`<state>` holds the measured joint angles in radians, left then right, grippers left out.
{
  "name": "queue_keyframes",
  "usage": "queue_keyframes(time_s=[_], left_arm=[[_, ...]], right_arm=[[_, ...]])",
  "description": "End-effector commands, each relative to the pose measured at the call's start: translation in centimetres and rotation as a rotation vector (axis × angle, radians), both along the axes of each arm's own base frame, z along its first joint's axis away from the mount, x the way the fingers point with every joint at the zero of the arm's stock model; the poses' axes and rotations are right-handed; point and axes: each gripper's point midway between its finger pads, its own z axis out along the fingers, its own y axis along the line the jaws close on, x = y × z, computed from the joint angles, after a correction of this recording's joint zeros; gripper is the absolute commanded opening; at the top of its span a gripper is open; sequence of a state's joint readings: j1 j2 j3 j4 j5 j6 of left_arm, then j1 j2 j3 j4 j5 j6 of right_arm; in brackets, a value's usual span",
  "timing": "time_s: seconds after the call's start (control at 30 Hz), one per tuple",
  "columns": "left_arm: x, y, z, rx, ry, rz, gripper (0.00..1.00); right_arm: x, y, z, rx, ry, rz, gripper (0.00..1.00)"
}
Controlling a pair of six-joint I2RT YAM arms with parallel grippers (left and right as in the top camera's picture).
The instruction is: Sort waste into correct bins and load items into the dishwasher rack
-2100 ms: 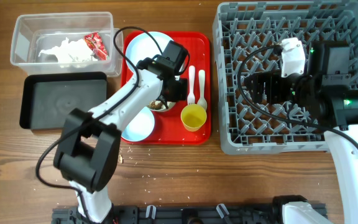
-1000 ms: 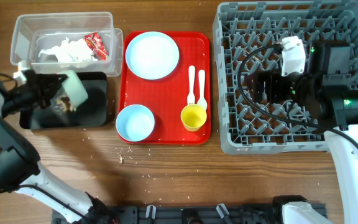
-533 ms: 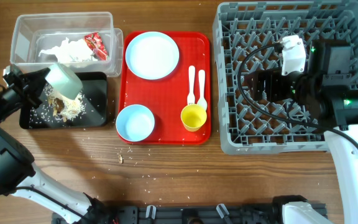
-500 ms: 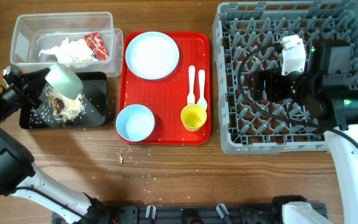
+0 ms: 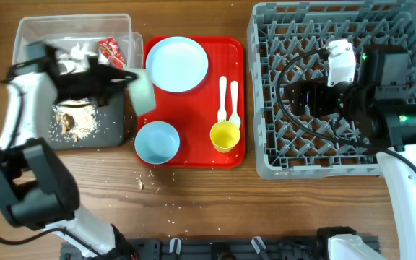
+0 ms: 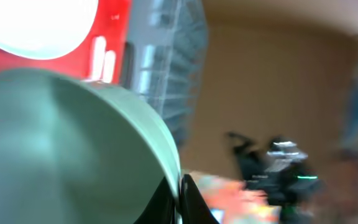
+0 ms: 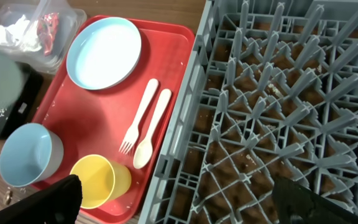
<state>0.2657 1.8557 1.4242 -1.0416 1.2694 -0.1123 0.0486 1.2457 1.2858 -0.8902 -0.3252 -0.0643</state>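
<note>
The red tray's middle (image 5: 188,111) is bare. My left gripper will swing to the right in the overhead view, lower the bowl there and let go of the bowl's rim.
My left gripper (image 5: 127,78) is shut on the rim of a pale blue-green bowl (image 5: 142,90), held blurred above the red tray's left edge. In the left wrist view the bowl (image 6: 61,149) fills the left and my fingers (image 6: 179,199) pinch its rim. Rice scraps (image 5: 74,120) lie in the black tray (image 5: 114,119). The napkin (image 5: 74,52) and red wrapper (image 5: 111,50) lie in the clear tub (image 5: 27,29). The plate (image 5: 177,63), second bowl (image 5: 157,142), yellow cup (image 5: 224,136), fork (image 5: 222,97) and spoon (image 5: 235,101) sit on the red tray. My right gripper (image 7: 179,208) is open and empty over the grey rack (image 5: 338,155).
The red tray (image 5: 193,108) lies between the bins and the rack. The right wrist view shows the plate (image 7: 104,53), fork (image 7: 135,124), spoon (image 7: 151,127), cup (image 7: 98,180), second bowl (image 7: 23,162) and rack pegs (image 7: 278,93). Rice crumbs dot the wood (image 5: 157,191) in front.
My left arm has swung the bowl from over the black tray to the right, to the red tray's edge. The rice scraps stay in the black tray. The right arm has not moved.
</note>
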Motion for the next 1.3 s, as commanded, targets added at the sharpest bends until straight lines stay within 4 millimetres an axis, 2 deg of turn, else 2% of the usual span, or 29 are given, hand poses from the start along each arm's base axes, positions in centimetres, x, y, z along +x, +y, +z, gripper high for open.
queue_keyframes(time_s=[0.0, 0.07, 0.13, 0.23, 0.3, 0.37, 0.47, 0.53, 0.63, 0.67, 0.7, 0.73, 0.93, 1.07, 1.17, 1.2, 1.23, 1.27], left_arm=[[-0.8, -6.1, -6.0, 0.484, 0.008, -0.163, 0.04], [-0.4, -7.8, -9.0, 0.801, -0.044, -0.192, 0.04], [-0.1, -9.4, -10.0, 1.051, -0.154, -0.216, 0.04], [-0.6, -11.8, -10.2, 1.254, -0.268, -0.25, 0.04], [-1.1, -12.8, -10.9, 1.292, -0.287, -0.281, 0.04], [-1.6, -13.4, -12.1, 1.301, -0.272, -0.317, 0.22], [-1.6, -13.3, -12.2, 1.303, -0.27, -0.318, 0.41], [-1.7, -14.1, -11.2, 1.25, -0.269, -0.329, 0.45], [-1.9, -16.7, -5.0, 1.062, -0.329, -0.344, 0.49], [-2.8, -17.9, -3.5, 0.98, -0.374, -0.395, 0.5], [-3.7, -18.5, -3.3, 0.947, -0.376, -0.434, 0.5], [-4.5, -18.5, -3.7, 0.95, -0.352, -0.459, 0.5], [-8.8, -18.7, -11.2, 0.994, -0.23, -0.616, 0.47], [-9.5, -18.4, -13.5, 0.999, -0.197, -0.615, 0.46], [-9.4, -18.6, -14.7, 1.001, -0.183, -0.619, 0.31], [-9.4, -18.6, -14.9, 1.002, -0.177, -0.619, 0.23], [-9.4, -18.7, -15.0, 1.002, -0.177, -0.618, 0.08], [-9.3, -18.8, -15.0, 1.0, -0.167, -0.604, 0.04]], right_arm=[[0.4, 0.2, 0.8, 0.021, -0.014, -0.004, 1.0], [0.4, 0.2, 0.7, 0.02, -0.013, -0.004, 1.0], [0.3, 0.2, 0.7, 0.02, -0.011, -0.004, 1.0], [0.3, 0.2, 0.6, 0.02, -0.006, -0.004, 1.0], [0.3, 0.2, 0.6, 0.02, -0.006, -0.004, 1.0], [0.1, 0.2, 0.5, 0.02, 0.0, -0.004, 1.0], [0.1, 0.1, 0.5, 0.019, 0.002, -0.004, 1.0], [0.1, 0.1, 0.5, 0.02, 0.001, -0.004, 1.0], [0.1, 0.1, 0.5, 0.019, 0.0, -0.004, 1.0], [0.1, 0.1, 0.5, 0.019, 0.001, -0.004, 1.0], [0.1, 0.1, 0.5, 0.019, 0.001, -0.004, 1.0], [0.1, 0.2, 0.5, 0.02, 0.001, -0.004, 1.0], [0.0, 0.1, 0.4, 0.02, 0.008, -0.005, 1.0], [0.0, 0.1, 0.4, 0.024, 0.011, -0.01, 1.0], [0.0, 0.1, 0.4, 0.024, 0.011, -0.01, 1.0], [0.0, 0.1, 0.4, 0.024, 0.011, -0.01, 1.0], [0.0, 0.1, 0.4, 0.024, 0.012, -0.009, 1.0], [0.0, 0.1, 0.4, 0.024, 0.012, -0.009, 1.0]])
